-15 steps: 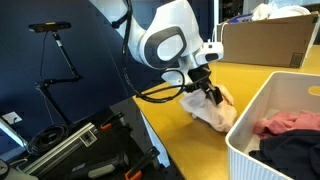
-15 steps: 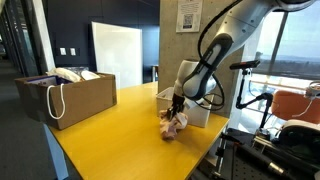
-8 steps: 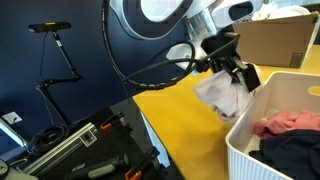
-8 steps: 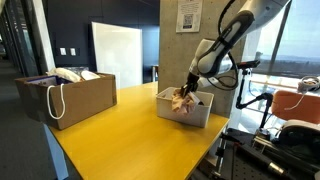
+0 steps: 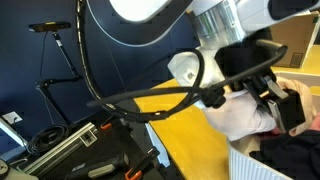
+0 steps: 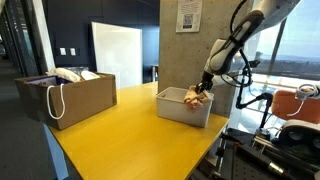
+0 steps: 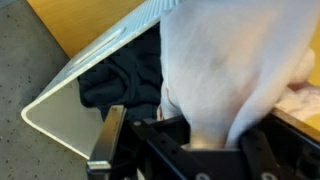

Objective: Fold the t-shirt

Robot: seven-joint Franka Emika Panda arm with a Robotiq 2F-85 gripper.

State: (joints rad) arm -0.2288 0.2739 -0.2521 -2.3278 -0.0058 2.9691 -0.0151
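The cream t-shirt goes into the basket next, down toward the dark navy garment, for release there, since the basket's open top lies below my gripper's fingers.
My gripper is shut on the cream t-shirt and holds it bunched up in the air over the white basket. In the wrist view the plain cream cloth hangs from the jaws and fills about a third of the picture. In an exterior view the gripper and the shirt hang above the basket's right end. The printed lettering is hidden in the folds.
The basket's rim shows below, with a dark navy garment inside. A brown box with cloth stands on the yellow table. A camera stand and black gear lie beside the table.
The gripper has lifted the t-shirt off the table and carried it up and over the white basket, moving closer to one exterior camera.
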